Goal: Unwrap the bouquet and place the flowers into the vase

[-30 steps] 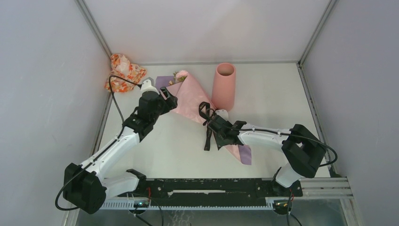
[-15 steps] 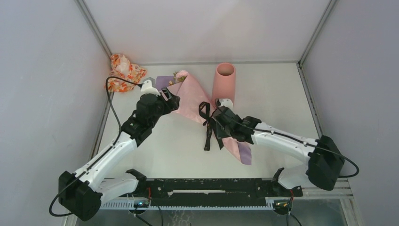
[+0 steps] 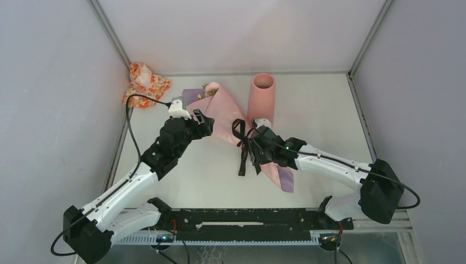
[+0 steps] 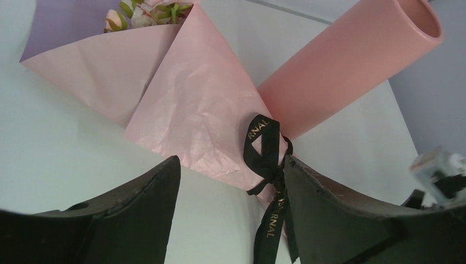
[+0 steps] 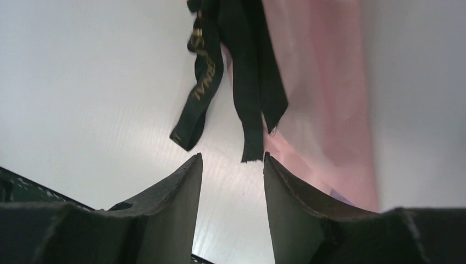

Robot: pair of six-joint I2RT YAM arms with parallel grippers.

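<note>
The right gripper moves down onto the cut end of the middle ribbon tail next, since that tail points into the gap between the gripper's open fingers.
The bouquet (image 3: 228, 118) lies on the table as a pink and lilac paper cone, with a black ribbon (image 3: 242, 149) tied at its waist. Flowers (image 3: 210, 87) peek from its wide far end, and their heads also show in the left wrist view (image 4: 145, 6). The vase (image 3: 262, 100), a salmon-pink cylinder, stands right of the cone. My left gripper (image 3: 201, 122) is open at the cone's left edge, and the ribbon bow (image 4: 264, 148) lies just past its right finger. My right gripper (image 3: 254, 155) hangs open over the ribbon, and the tails (image 5: 242, 82) end just beyond its empty fingertips (image 5: 198, 159).
An orange-red floral cloth bundle (image 3: 144, 82) sits in the back left corner. Grey walls close in the white table (image 3: 329, 110) on three sides. A black rail (image 3: 247, 217) runs along the near edge by the arm bases.
My right arm lifted its gripper a little by the knot, and its jaws went from shut to open. The left gripper shifted slightly right along the cone.
</note>
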